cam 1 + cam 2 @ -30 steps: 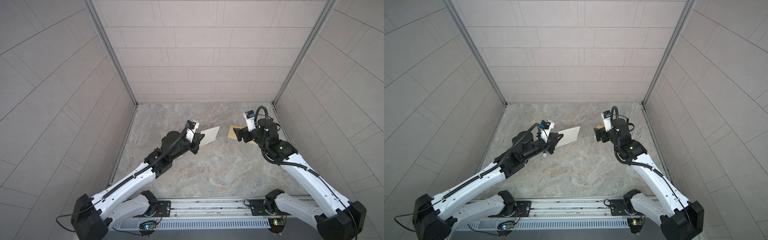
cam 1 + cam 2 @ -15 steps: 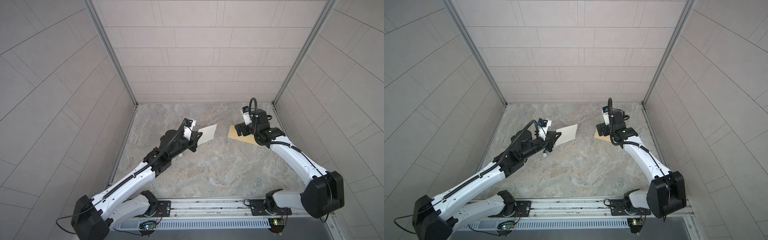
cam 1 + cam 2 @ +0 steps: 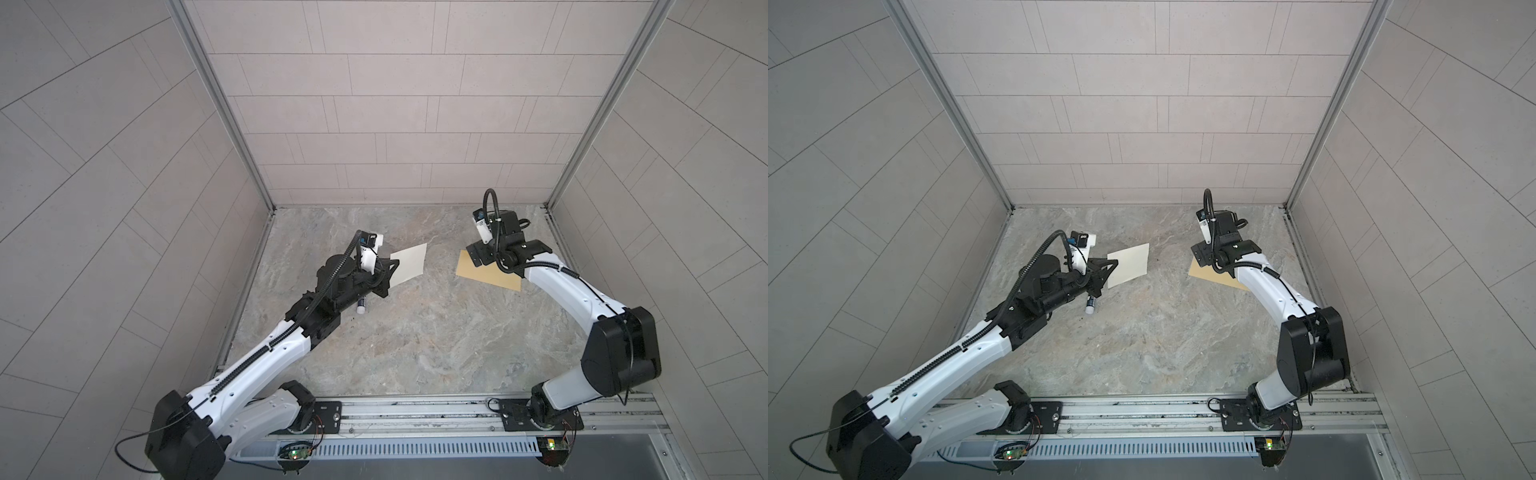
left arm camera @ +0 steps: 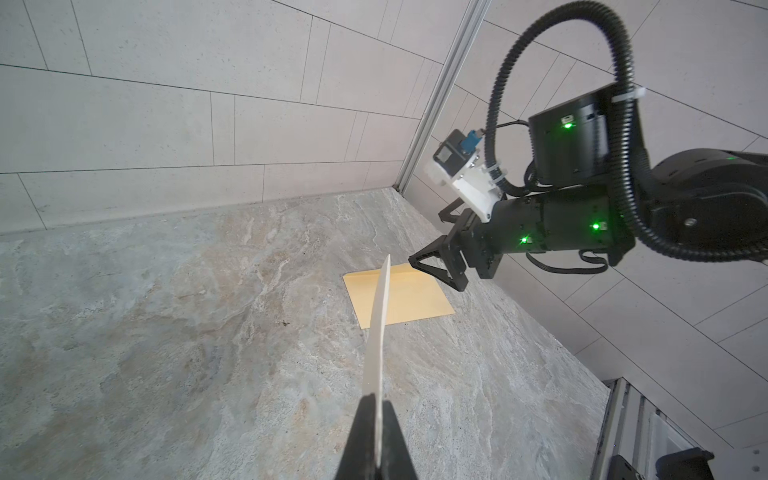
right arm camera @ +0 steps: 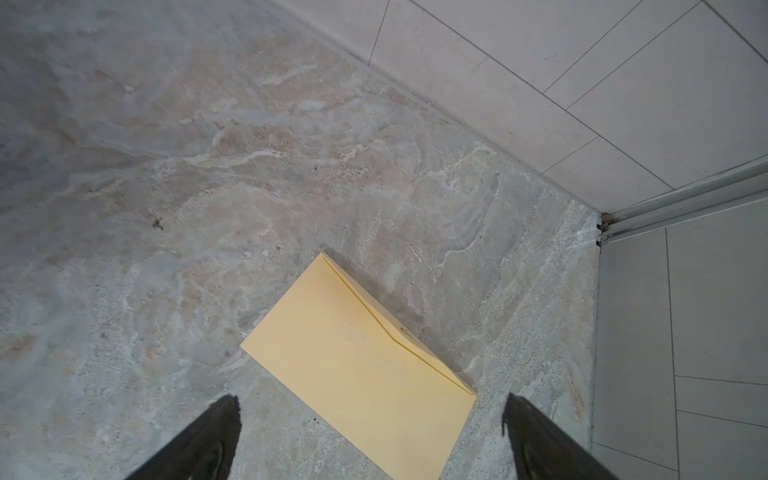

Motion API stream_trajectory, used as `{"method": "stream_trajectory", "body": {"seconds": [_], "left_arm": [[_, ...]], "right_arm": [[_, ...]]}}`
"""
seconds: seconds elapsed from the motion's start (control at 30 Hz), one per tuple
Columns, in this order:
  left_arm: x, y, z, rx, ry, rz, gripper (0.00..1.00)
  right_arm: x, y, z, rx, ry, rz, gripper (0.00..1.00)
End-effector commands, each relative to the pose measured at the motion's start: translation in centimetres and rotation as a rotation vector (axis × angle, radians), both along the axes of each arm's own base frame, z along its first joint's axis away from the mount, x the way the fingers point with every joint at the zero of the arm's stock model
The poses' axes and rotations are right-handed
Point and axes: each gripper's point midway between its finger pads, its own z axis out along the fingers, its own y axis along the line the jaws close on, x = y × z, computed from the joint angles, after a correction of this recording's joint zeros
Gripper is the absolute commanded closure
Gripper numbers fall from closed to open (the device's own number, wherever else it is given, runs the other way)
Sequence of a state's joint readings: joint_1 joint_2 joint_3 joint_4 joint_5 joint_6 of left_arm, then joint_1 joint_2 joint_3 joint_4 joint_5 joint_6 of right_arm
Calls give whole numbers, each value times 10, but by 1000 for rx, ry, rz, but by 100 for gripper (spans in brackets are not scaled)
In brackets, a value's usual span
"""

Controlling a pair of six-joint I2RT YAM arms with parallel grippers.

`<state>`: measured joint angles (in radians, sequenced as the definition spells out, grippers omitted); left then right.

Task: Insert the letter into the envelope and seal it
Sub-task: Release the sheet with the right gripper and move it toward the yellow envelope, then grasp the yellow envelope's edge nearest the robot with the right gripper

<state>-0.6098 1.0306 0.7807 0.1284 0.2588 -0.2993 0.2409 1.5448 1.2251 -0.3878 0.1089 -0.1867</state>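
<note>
I will lower the open fingers of my right gripper astride the raised flap (image 5: 425, 352) beside its small mark. The flap is below my right gripper, and its edge stands off the envelope (image 5: 361, 374).
The letter (image 3: 409, 264) (image 3: 1128, 265) is a pale sheet held in the air above the floor, left of centre. My left gripper (image 3: 390, 271) (image 3: 1112, 266) is shut on its near edge. In the left wrist view the letter (image 4: 377, 328) shows edge-on between the closed fingers of my left gripper (image 4: 376, 402). The yellow-tan envelope (image 3: 496, 277) (image 3: 1204, 272) (image 4: 409, 299) (image 5: 361, 374) lies flat at the back right, with its flap fold along the long edge towards the wall. My right gripper (image 3: 474, 257) (image 3: 1198, 253) (image 4: 428, 240) (image 5: 370, 409) hovers open over the envelope's left end, touching nothing.
A small white tube (image 3: 361, 306) (image 3: 1090, 306) lies on the marble floor under my left wrist. Tiled walls close the floor in at the back and both sides, and the right wall (image 5: 685, 332) is near the envelope. The arms' mounting rail (image 3: 415, 411) runs along the front.
My right arm has swung its elbow in to the back left and raised its wrist, with the open gripper staying over the envelope's left end. The left gripper and letter have barely moved.
</note>
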Motion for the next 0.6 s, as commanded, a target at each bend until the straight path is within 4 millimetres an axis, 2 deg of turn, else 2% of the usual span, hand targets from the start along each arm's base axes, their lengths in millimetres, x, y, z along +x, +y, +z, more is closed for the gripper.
{"method": "stream_trajectory", "body": {"seconds": [0.0,0.43,0.57], "left_arm": [[1,1,6,-13,-20,-6,100],[7,10,7,-44,1,20,100],[6,9,8,-60,3,13,100]], "right_arm": [[3,-16,-6,-126,49,-11,0],[22,-29,-48,-306,202,-21,6],[26,-38,-61,-390,271,-35,13]]}}
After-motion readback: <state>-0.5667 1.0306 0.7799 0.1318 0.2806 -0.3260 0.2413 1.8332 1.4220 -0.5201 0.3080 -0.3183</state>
